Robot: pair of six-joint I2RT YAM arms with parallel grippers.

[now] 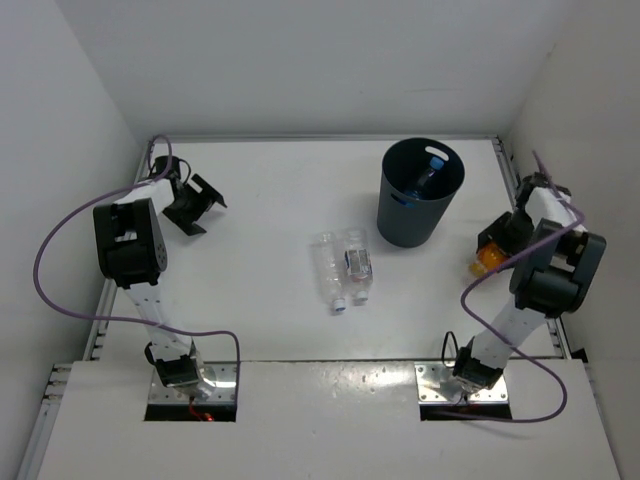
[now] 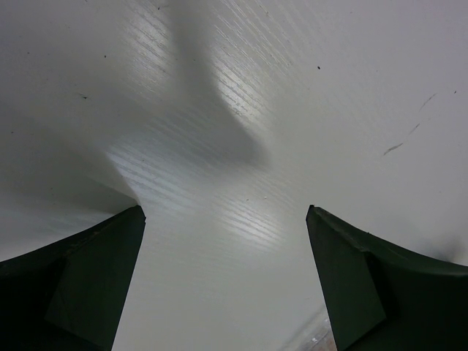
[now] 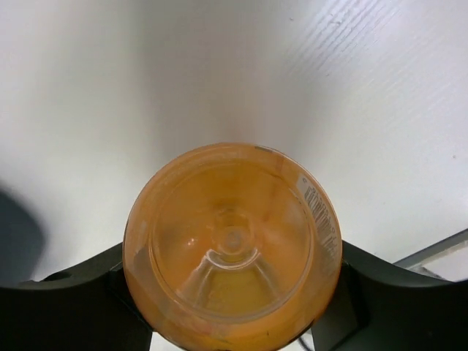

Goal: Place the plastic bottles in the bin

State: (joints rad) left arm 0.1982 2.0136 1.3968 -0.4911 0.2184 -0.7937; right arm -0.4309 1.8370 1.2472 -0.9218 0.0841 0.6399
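Observation:
The bin's rim is above my right gripper, to its left in the top view, so my right gripper will next lift the bottle over the bin's opening (image 1: 421,171) to let it go.
The black bin (image 1: 408,215) stands at the back right of the table with a blue-capped clear bottle (image 1: 431,171) inside it. Two clear crinkled bottles lie side by side mid-table: a plain one (image 1: 329,268) and a labelled one (image 1: 358,264), caps toward the near edge. My right gripper (image 1: 492,252) is to the right of the bin, shut on an orange translucent bottle (image 3: 232,248), whose round base fills the right wrist view between the fingers (image 3: 365,300). My left gripper (image 1: 196,206) is open and empty at the back left, over bare table (image 2: 225,219).
White walls close in the table at the back, left and right. A metal rail (image 1: 506,165) runs along the right edge close to the right gripper. Purple cables loop from both arms.

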